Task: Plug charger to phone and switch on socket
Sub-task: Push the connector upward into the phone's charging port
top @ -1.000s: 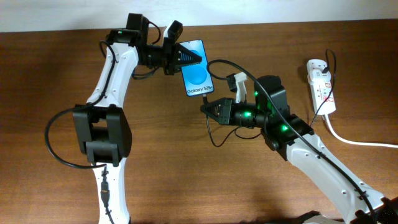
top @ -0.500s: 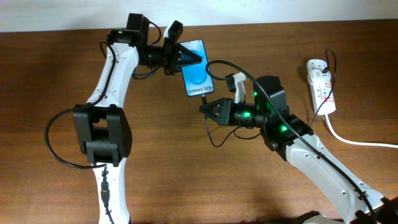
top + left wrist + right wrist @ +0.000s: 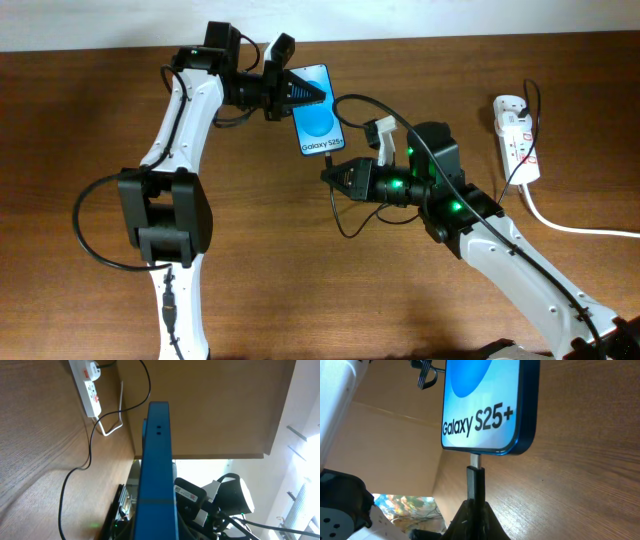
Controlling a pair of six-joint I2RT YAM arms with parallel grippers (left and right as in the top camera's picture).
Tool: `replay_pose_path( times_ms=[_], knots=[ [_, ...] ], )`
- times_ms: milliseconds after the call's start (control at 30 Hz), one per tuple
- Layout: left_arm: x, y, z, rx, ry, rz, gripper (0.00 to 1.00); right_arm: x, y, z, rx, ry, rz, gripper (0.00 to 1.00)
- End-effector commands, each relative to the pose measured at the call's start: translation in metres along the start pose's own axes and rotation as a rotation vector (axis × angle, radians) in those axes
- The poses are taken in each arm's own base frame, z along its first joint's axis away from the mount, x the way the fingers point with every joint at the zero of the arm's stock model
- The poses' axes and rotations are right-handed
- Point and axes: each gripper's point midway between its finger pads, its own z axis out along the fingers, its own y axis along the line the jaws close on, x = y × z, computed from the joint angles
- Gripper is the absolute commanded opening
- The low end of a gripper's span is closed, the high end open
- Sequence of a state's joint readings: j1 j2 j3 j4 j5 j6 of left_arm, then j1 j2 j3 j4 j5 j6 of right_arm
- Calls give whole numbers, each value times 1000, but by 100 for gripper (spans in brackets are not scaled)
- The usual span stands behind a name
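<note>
My left gripper needs to gently move the phone [image 3: 317, 112] onto the connector next. Then it should lower the phone and let go of it on the bare tabletop, since that place is below the gripper.
The phone [image 3: 317, 112] with its blue "Galaxy S25+" screen is held tilted at the table's back centre. My left gripper [image 3: 300, 92] is shut on its upper end; the left wrist view shows the phone edge-on [image 3: 156, 470]. My right gripper [image 3: 330, 172] is shut on the charger's black connector [image 3: 475, 482], whose metal tip touches the phone's bottom edge [image 3: 490, 405]. The thin black charger cable [image 3: 345, 215] loops under the right arm and runs to the white socket [image 3: 517, 135] at the far right, which also shows in the left wrist view [image 3: 89, 385].
The socket's thick white cord [image 3: 570, 226] trails right off the table edge. The right arm's body [image 3: 470, 225] stretches from bottom right. The left arm's base [image 3: 165, 215] stands at left. Bare wooden table [image 3: 300, 290] lies in front.
</note>
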State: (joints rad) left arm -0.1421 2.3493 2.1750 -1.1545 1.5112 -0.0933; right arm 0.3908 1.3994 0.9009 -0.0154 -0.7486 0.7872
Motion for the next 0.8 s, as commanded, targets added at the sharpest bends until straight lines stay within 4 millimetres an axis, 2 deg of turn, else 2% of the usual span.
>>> replay_pose_path(
  times_ms=[0,133,500,767],
  knots=[
    [1,-9,3,39,9,19,0,-8,13,-4,-15,-28,-2,4],
    [1,-10,3,39,9,19,0,-3,16,0,-17,-16,-3,4],
    [5,-11,12,42,30,20,0,-9,19,-1,-26,-40,-22,4],
    [5,-11,12,42,30,20,0,-13,10,-5,1,-52,-1,4]
  ],
)
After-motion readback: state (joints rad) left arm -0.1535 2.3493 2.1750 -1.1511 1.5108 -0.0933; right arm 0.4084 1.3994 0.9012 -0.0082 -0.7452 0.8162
